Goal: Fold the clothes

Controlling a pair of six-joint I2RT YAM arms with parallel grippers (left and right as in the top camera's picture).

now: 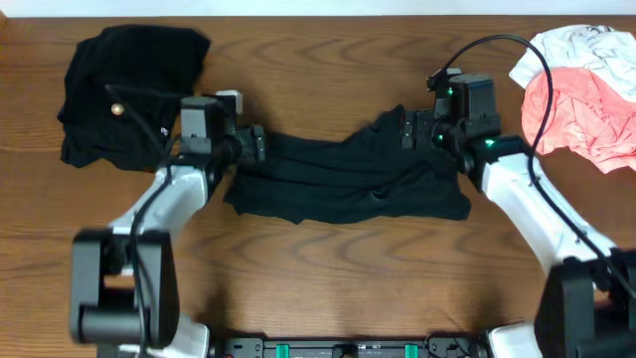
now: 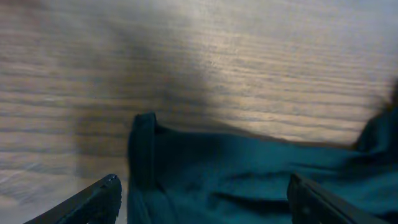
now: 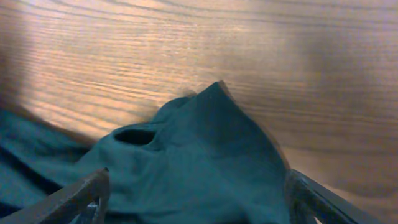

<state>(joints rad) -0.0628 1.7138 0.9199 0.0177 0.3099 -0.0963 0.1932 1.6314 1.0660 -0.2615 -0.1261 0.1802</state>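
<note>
My right gripper is open and next needs to lower, shifting left in the overhead view, onto the shirt's far corner (image 1: 397, 114) (image 3: 215, 102) that pokes out past its fingers.
A dark teal short-sleeved shirt (image 1: 343, 179) lies bunched into a wide band across the middle of the table. My left gripper (image 1: 256, 142) is at its left end and my right gripper (image 1: 409, 129) at its upper right end. In the left wrist view the shirt's edge (image 2: 249, 180) lies on the wood beneath my left gripper (image 2: 202, 190), whose jaws stand wide apart and open. Under my right gripper (image 3: 196, 183), likewise open, a raised fold of the shirt (image 3: 205, 143) lies between the spread fingers (image 3: 74, 196), with no pinch on the cloth.
A heap of black clothes (image 1: 129, 89) with a small pale button (image 1: 116, 108) sits at the back left, close behind my left arm. Pink (image 1: 586, 109) and white (image 1: 581, 45) garments lie at the back right corner. Bare wood (image 1: 328, 268) fills the front.
</note>
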